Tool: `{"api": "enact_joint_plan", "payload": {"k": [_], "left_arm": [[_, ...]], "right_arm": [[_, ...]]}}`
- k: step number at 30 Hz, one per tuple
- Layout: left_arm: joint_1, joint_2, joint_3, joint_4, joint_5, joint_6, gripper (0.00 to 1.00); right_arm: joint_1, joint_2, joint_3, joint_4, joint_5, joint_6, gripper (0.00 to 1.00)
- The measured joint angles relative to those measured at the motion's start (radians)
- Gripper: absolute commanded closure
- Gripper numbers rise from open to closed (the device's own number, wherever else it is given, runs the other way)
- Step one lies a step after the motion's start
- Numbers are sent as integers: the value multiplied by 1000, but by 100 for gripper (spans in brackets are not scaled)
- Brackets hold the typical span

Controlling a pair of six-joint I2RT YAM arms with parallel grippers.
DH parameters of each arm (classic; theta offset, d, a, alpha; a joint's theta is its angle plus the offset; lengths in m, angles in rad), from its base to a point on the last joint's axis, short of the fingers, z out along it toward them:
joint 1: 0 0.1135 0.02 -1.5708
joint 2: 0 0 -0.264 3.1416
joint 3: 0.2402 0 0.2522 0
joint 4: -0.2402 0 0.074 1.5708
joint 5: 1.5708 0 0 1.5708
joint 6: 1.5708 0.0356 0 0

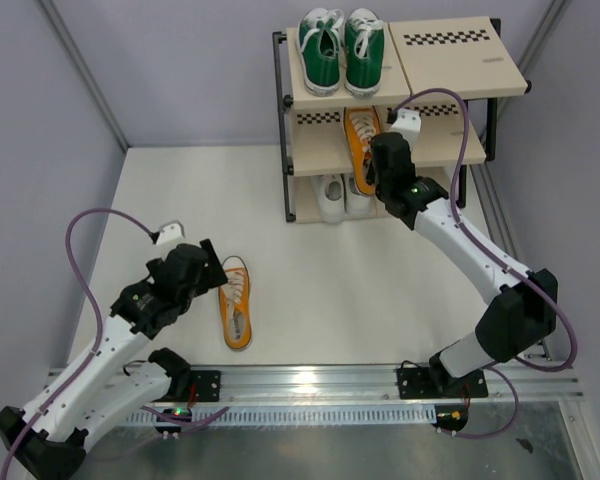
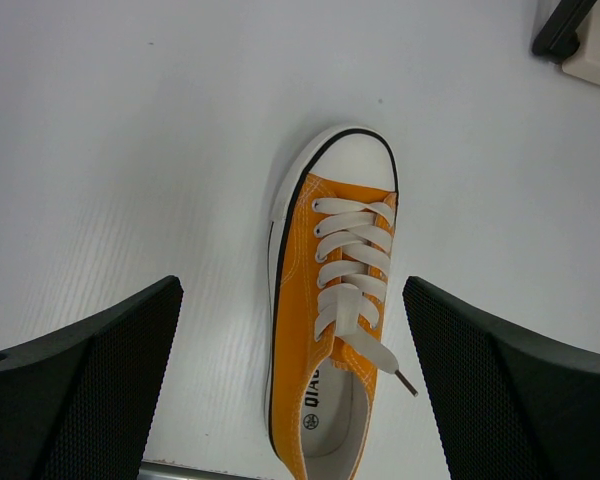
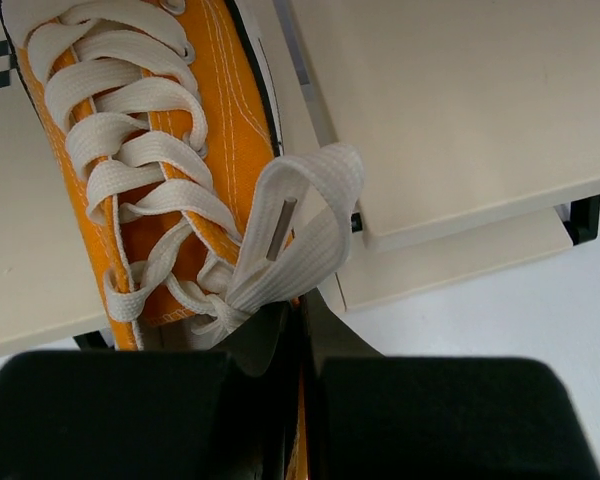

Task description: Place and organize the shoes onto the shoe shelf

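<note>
The orange sneaker's heel overhangs the middle board's near edge, so my right gripper will next push the sneaker farther outward along that board, which is outward of the gripper, and let go.
The shoe shelf (image 1: 450, 60) stands at the back. A green pair (image 1: 341, 48) sits on its top tier and a white pair (image 1: 332, 197) on the bottom. My right gripper (image 1: 382, 172) is shut on the side wall of an orange sneaker (image 1: 362, 135), moving it in over the middle tier; in the right wrist view its fingertips (image 3: 302, 318) pinch the orange canvas (image 3: 220, 90) beside the laces. The other orange sneaker (image 1: 235, 300) lies on the table. My left gripper (image 1: 212, 262) is open above its heel, the shoe (image 2: 330, 320) centred between the fingers (image 2: 100, 370).
The metal rail (image 1: 310, 380) runs along the near table edge behind the orange shoe's heel. The right half of the top board (image 1: 460, 55) and the middle board (image 3: 450, 110) show bare wood. Grey walls enclose the table on both sides.
</note>
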Motion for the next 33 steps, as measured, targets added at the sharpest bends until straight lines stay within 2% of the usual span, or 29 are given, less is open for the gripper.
{"api": "enact_joint_plan", "payload": {"k": [13,27,31,33], "left_arm": [[0,5,0,8,0,4,4],[0,7,0,14,1,4,4],[0,7,0,14,1,5,4],[0,7,0,14,1,5,4]], "right_arm": [[-69,92,101,31,-31,2,97],[-68,144,167,42,-29,18,96],[-69,155,171,45,-26,22,85],[-69,160,175,45,-25,25,76]]}}
